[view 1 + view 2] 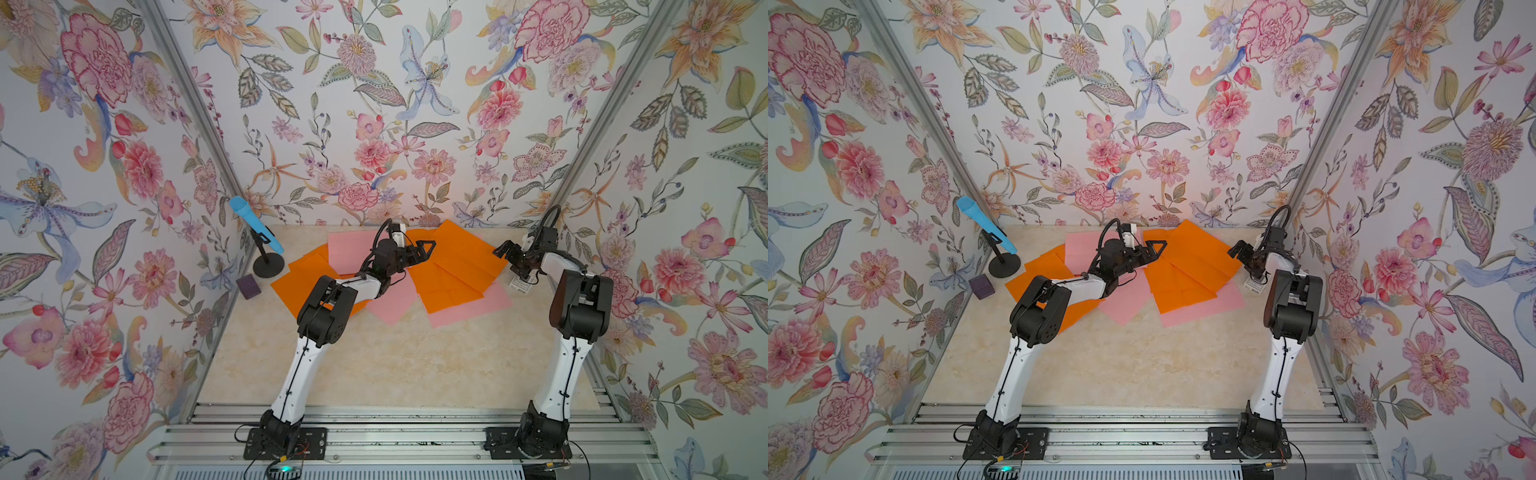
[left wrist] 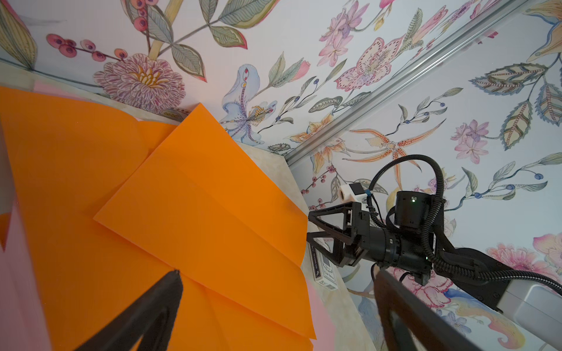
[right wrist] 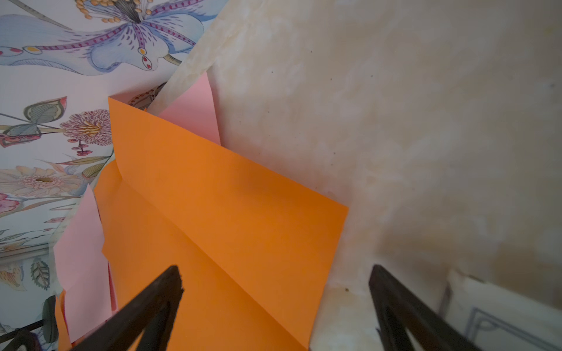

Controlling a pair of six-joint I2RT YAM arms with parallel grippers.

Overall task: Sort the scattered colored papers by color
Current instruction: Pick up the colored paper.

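Observation:
My right gripper eases toward the heap and pinches the top orange sheet's corner point(image 1: 505, 257) point(image 3: 340, 211) nearest the white card next, since that corner juts out over bare table.
Several colored papers lie overlapping at the back of the table. In both top views, orange sheets point(image 1: 461, 266) point(image 1: 1192, 266) cover pink sheets point(image 1: 395, 305) point(image 1: 1123, 305). Another orange sheet point(image 1: 299, 278) and a pink one point(image 1: 349, 249) lie to the left. My left gripper point(image 1: 428, 249) point(image 2: 277, 273) hangs open above the middle of the heap, over an orange sheet point(image 2: 197, 197), holding nothing. My right gripper point(image 1: 505, 259) point(image 3: 275, 269) is open and empty at the right edge of the orange sheet point(image 3: 228, 212), one finger over paper, the other over bare table.
A small white printed card point(image 1: 521, 284) point(image 2: 324, 270) lies under the right arm's wrist by the right wall. A blue microphone point(image 1: 255, 226) on a black stand and a dark purple block point(image 1: 248, 286) stand at the left wall. Floral walls close in three sides.

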